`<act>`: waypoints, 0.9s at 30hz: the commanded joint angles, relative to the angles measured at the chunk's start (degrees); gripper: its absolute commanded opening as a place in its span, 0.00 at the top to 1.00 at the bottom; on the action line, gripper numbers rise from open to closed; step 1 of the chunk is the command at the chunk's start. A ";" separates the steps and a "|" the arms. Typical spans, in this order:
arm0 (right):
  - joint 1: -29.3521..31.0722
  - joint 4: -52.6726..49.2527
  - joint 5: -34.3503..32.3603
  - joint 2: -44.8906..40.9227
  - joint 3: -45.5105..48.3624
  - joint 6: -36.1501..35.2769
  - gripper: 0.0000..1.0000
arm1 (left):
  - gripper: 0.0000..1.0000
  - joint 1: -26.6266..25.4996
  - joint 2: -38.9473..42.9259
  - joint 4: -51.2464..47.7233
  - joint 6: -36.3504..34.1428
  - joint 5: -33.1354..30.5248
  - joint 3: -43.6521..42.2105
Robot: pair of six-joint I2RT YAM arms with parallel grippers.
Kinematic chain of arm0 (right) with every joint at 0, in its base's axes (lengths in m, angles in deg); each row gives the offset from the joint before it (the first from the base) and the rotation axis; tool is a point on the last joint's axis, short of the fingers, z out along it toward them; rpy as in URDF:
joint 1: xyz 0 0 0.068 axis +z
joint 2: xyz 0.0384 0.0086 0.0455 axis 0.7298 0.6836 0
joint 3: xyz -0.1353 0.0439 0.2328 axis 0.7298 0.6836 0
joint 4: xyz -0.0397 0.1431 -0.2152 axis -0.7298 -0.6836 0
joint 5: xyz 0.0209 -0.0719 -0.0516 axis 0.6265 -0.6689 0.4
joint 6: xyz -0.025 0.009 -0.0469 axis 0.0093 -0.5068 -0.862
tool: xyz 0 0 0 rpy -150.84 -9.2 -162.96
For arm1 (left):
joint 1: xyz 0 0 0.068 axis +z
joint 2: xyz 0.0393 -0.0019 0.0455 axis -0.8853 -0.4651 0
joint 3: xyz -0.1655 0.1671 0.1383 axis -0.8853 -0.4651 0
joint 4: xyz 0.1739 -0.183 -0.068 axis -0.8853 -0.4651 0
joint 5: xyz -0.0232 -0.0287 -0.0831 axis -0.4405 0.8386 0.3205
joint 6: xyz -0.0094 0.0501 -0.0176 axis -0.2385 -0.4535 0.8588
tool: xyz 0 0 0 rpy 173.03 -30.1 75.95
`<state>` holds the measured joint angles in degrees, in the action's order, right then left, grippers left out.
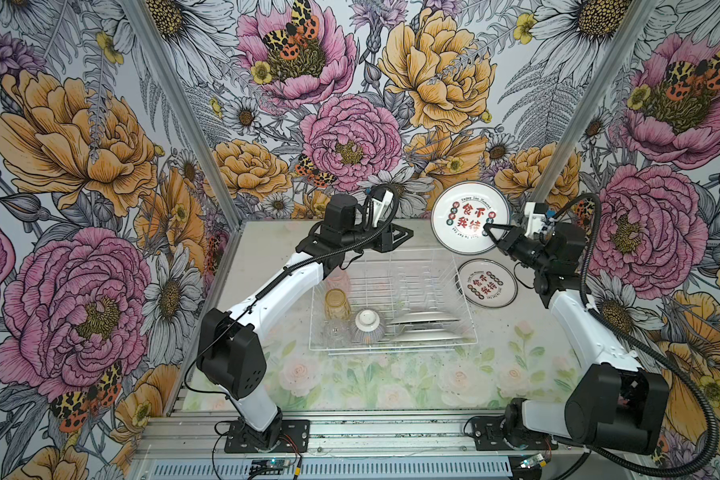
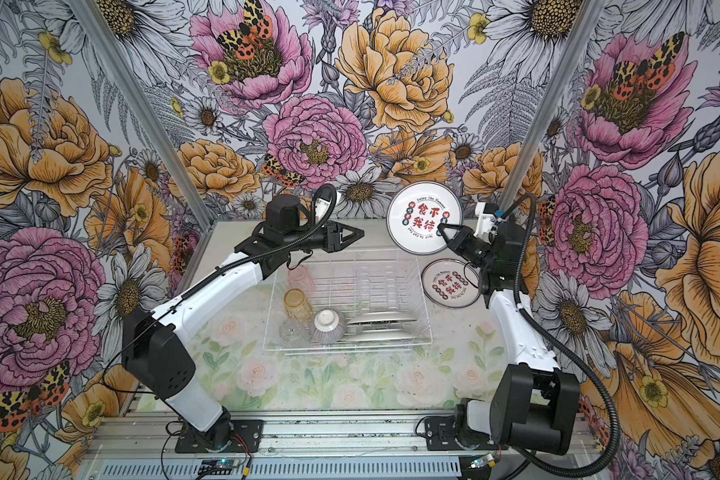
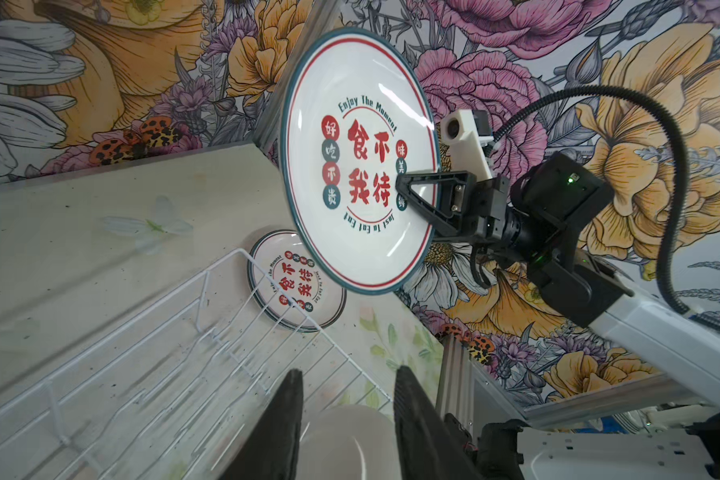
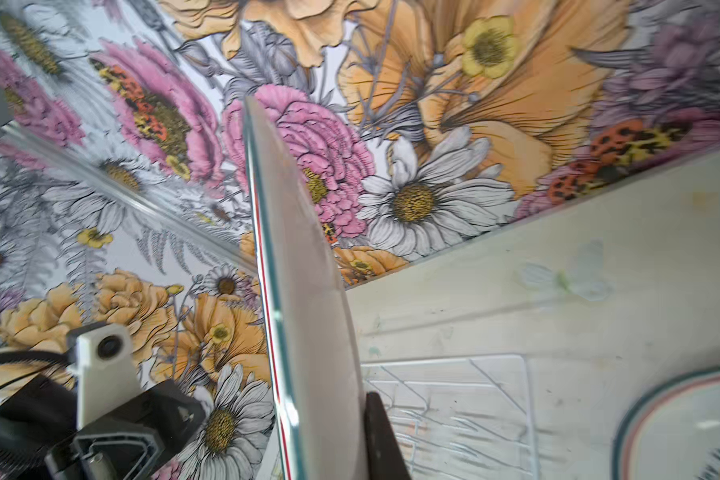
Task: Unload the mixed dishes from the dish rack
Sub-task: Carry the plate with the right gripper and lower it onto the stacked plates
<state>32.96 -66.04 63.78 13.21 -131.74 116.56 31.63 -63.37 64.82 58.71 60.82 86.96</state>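
I need to lower my right gripper next and bring it back, so that the upright plate tilts flat onto the printed plate beside the rack. Then I should let go of it, since both plates look alike.
My right gripper (image 1: 488, 228) is shut on the rim of a white dark-rimmed plate (image 1: 470, 218) with printed characters, held upright in the air beyond the dish rack's far right corner; the right wrist view shows that plate (image 4: 308, 291) edge-on. My left gripper (image 1: 409, 233) hovers over the far side of the white wire dish rack (image 1: 393, 352), open, with nothing between its fingers (image 3: 408, 399). In the rack stand two plates (image 1: 425, 320), an upturned ribbed bowl (image 1: 368, 326) and amber (image 1: 336, 303), pink (image 1: 339, 278) and clear (image 1: 336, 332) tumblers.
Another printed plate (image 1: 488, 284) lies flat on the table just right of the rack, below the held plate. The floral table mat (image 1: 391, 386) spreads in front of the rack. Flowered walls and metal corner posts (image 1: 558, 158) close in the back and sides.
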 commanded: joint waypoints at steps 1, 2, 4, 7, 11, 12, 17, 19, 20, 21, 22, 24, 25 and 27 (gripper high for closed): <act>-5.06 -10.65 -5.14 -2.32 -0.74 -5.16 1.00 | 0.63 -0.46 2.57 -12.01 -10.51 -9.05 1.33; -6.70 -11.55 -5.37 -2.46 0.09 -5.53 1.00 | 0.63 -0.57 2.98 -13.07 -11.63 -10.42 1.06; -10.11 -13.78 -6.59 -2.67 2.24 -6.80 1.00 | 0.63 -0.63 3.87 -14.78 -13.87 -13.12 0.38; -13.28 -17.62 -8.91 -1.68 4.09 -9.87 1.00 | 0.63 -0.74 4.78 -16.28 -15.95 -15.58 -0.09; -14.54 -19.31 -10.56 0.80 6.28 -11.98 1.00 | 0.63 -0.76 4.52 -18.05 -17.12 -16.76 0.54; -14.55 -19.30 -10.98 1.62 6.79 -12.27 1.00 | 0.63 -0.72 4.35 -18.24 -17.18 -16.87 0.66; -14.48 -19.13 -10.89 5.97 7.72 -13.41 1.00 | 0.63 -0.90 3.47 -18.33 -17.14 -16.47 1.21; -14.51 -19.07 -10.38 7.63 7.79 -13.69 1.00 | 0.63 -0.89 3.08 -18.48 -17.14 -16.45 1.44; -14.54 -19.13 -10.25 8.24 7.82 -13.80 1.00 | 0.63 -0.92 2.97 -18.57 -17.14 -16.51 1.62; -14.51 -19.04 -10.25 8.80 7.88 -13.89 1.00 | 0.63 -0.94 2.77 -18.62 -17.13 -16.49 1.73; -14.50 -18.98 -10.13 9.45 7.92 -13.98 1.00 | 0.63 -0.97 2.60 -18.70 -17.14 -16.39 1.82; -14.48 -18.92 -9.75 10.45 7.81 -14.15 1.00 | 0.63 -0.99 2.42 -18.67 -17.14 -16.24 1.99; -14.52 -18.91 -9.68 10.97 7.81 -14.15 1.00 | 0.63 -1.03 2.29 -18.62 -17.14 -16.16 2.09; -14.48 -18.82 -9.51 11.88 7.71 -14.25 1.00 | 0.63 -0.99 2.07 -18.70 -17.27 -16.06 2.28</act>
<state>18.34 -86.98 52.67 24.53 -123.39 103.55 31.00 -60.29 46.44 42.43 45.52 87.62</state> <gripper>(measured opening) 0.110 0.367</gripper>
